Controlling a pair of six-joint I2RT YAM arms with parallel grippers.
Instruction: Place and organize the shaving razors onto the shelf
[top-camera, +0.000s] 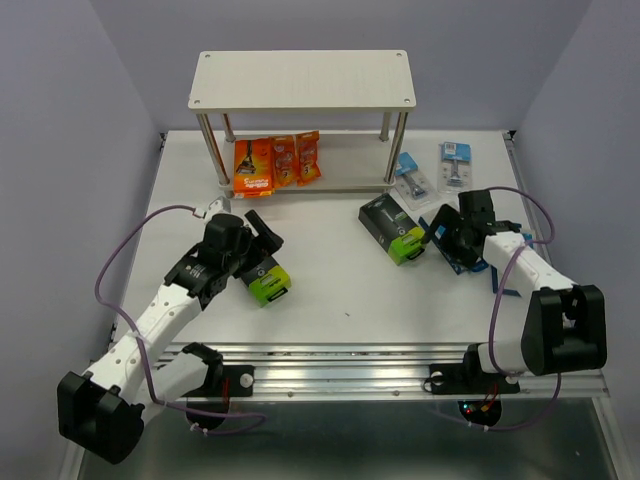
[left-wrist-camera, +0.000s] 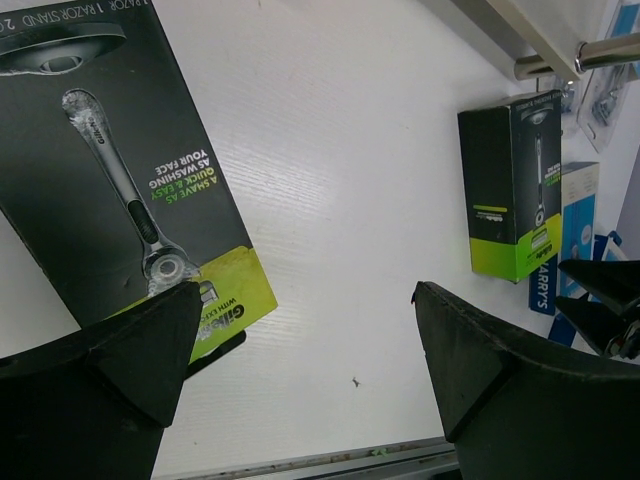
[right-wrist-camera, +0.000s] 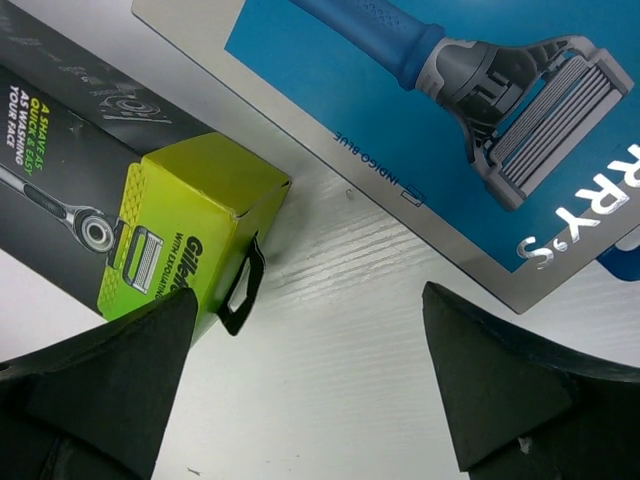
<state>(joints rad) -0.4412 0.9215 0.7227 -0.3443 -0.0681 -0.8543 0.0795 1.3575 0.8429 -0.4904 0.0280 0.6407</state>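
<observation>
My right gripper will next reach outward to the blister card by the shelf post, which still lies unshelved, then lower onto its clear razor half (top-camera: 416, 186) and close.
The shelf (top-camera: 300, 80) stands at the back, with three orange razor packs (top-camera: 278, 162) on its lower board. A black-and-lime box (top-camera: 262, 278) lies on the table by my left gripper (top-camera: 265, 232), which is open and empty. In the left wrist view (left-wrist-camera: 305, 300) its left finger overlaps the lime end of that box (left-wrist-camera: 120, 170). My right gripper (top-camera: 440, 232) is open and empty, low between a second black-and-lime box (top-camera: 392, 230) and a blue box (top-camera: 468, 258). The right wrist view (right-wrist-camera: 310, 300) shows that lime box (right-wrist-camera: 190, 230) on the left and the blue box (right-wrist-camera: 400, 110) above.
Two light-blue blister cards (top-camera: 410, 178) (top-camera: 455, 160) lie right of the shelf. A silver shelf post (left-wrist-camera: 590, 55) shows in the left wrist view. The table's front metal rail (top-camera: 330, 360) runs between the arm bases. Grey walls enclose the table.
</observation>
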